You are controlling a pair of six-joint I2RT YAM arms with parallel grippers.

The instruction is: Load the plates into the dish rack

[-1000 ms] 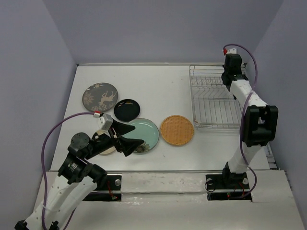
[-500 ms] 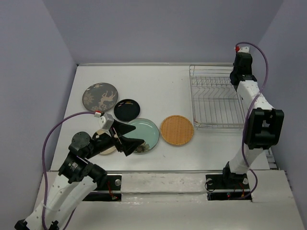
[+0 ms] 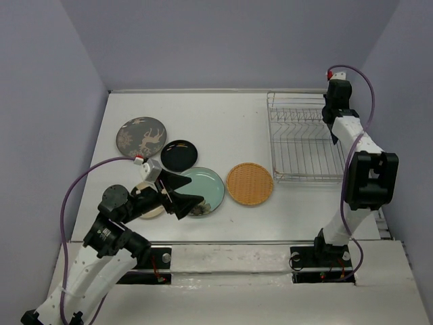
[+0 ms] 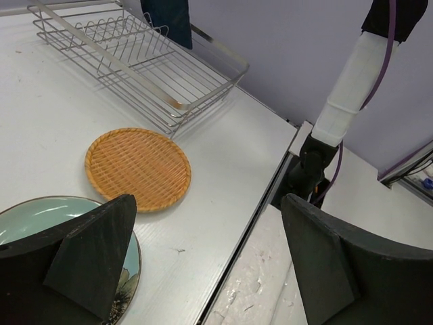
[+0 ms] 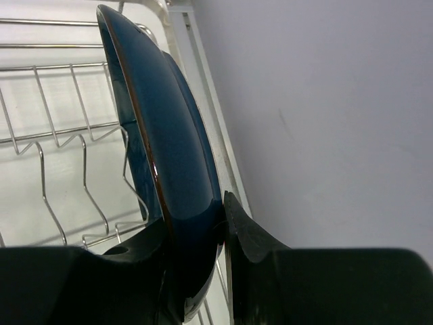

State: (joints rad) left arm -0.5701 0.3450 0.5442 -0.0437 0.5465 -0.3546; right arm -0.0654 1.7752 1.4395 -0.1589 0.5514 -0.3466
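The dark blue plate settles into the dish rack's end wires point(image 3: 325, 116) point(image 5: 131, 175) next, as my right gripper lowers and tilts toward the wall.
My right gripper point(image 3: 333, 128) is shut on the dark blue plate point(image 5: 169, 156) and holds it on edge over the right end of the dish rack point(image 3: 304, 145). In the right wrist view the jaws point(image 5: 220, 230) pinch its rim above the rack's tines point(image 5: 61, 135). My left gripper point(image 3: 196, 190) is open and empty, well above the pale teal plate point(image 3: 211, 184). The orange woven plate point(image 3: 249, 183), glossy black plate point(image 3: 178, 155) and grey-brown patterned plate point(image 3: 141, 137) lie flat on the table. The cream plate point(image 3: 150, 210) is mostly hidden under my left wrist.
The rack stands at the table's back right, close to the right wall. In the left wrist view the orange plate point(image 4: 139, 168), the teal plate's rim point(image 4: 27, 220) and the rack point(image 4: 155, 68) show beyond my open gripper point(image 4: 210, 264). The table's front edge runs just below it.
My right gripper has carried the dark blue plate rightward across the rack toward its right side, then settled slightly back. The left arm has not moved.
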